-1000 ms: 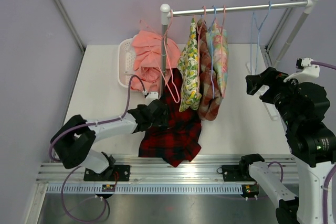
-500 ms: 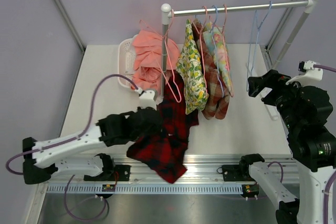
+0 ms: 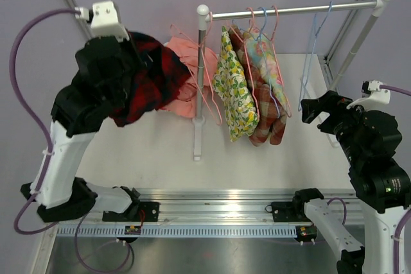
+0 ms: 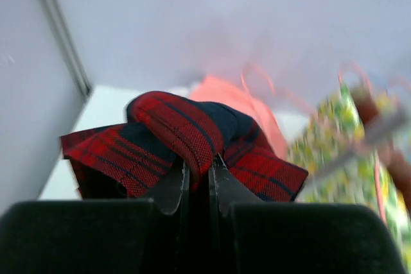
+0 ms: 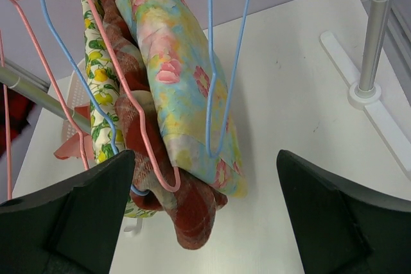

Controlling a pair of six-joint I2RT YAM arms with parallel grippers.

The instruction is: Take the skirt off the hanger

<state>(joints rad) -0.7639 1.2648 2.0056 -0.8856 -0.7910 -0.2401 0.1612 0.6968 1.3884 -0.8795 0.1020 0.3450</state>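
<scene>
The skirt [image 3: 146,85] already hangs clear of the empty pink hanger [image 3: 214,112]. My left gripper will next move outward, then down over the basket with salmon cloth.
The red and black plaid skirt [image 3: 146,85] hangs bunched from my raised left arm at the upper left, over the table's far left side. In the left wrist view my left gripper [image 4: 199,170] is shut on a fold of the skirt [image 4: 180,129]. An empty pink hanger [image 3: 214,112] dangles at the left end of the rail [image 3: 289,10], beside the post. My right gripper [image 5: 205,165] is open and holds nothing, a short way to the right of the hanging clothes.
On the rail hang a lemon-print garment [image 3: 234,91], a red-brown check one [image 3: 266,120], a pastel floral one [image 5: 183,88] and an empty blue hanger [image 3: 313,49]. A white basket [image 3: 153,72] with salmon cloth [image 3: 186,62] stands behind the post [image 3: 198,113].
My left gripper shut on the plaid skirt near the middle of the table, then the arm swung it up and left, off the table. The right arm barely moved.
</scene>
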